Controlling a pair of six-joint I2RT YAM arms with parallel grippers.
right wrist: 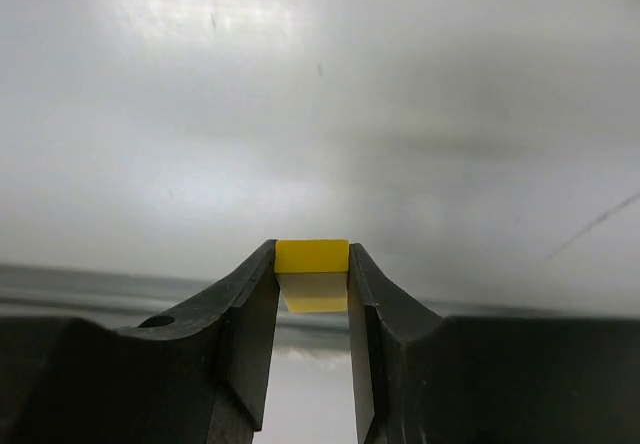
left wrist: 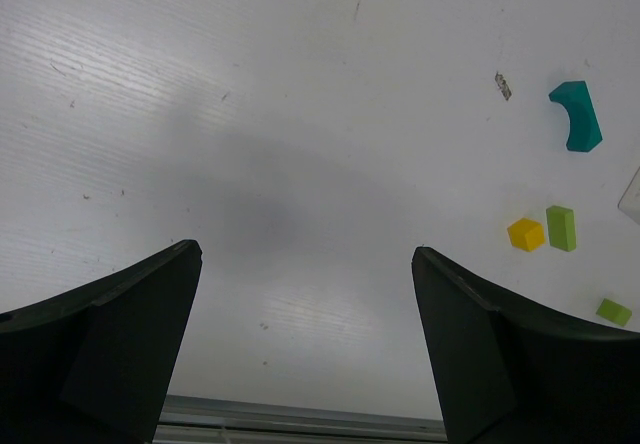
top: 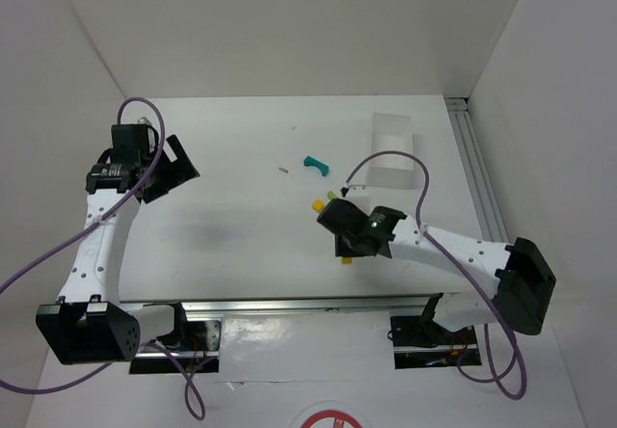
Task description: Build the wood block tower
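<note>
The right gripper carries its yellow block outward and to the left in the top view next, down onto empty table beside the yellow cube.
The blocks lie loose on the white table, with no tower standing. The teal arch (top: 315,165) lies on its side at mid-table and also shows in the left wrist view (left wrist: 575,116). A yellow cube (top: 317,203) (left wrist: 526,234) and a lime-green post (top: 333,194) (left wrist: 561,228) lie side by side below it. A second lime-green block (left wrist: 614,311) lies further off. My right gripper (top: 345,251) (right wrist: 312,264) is shut on a yellow block (right wrist: 312,256) (top: 346,259), low over the table near its front edge. My left gripper (top: 176,166) (left wrist: 305,254) is open and empty at the far left.
A white rectangular tray (top: 390,144) stands at the back right, beyond the blocks. A tiny scrap (top: 283,169) (left wrist: 503,85) lies left of the arch. A metal rail (top: 308,305) runs along the table's front edge. White walls enclose the table.
</note>
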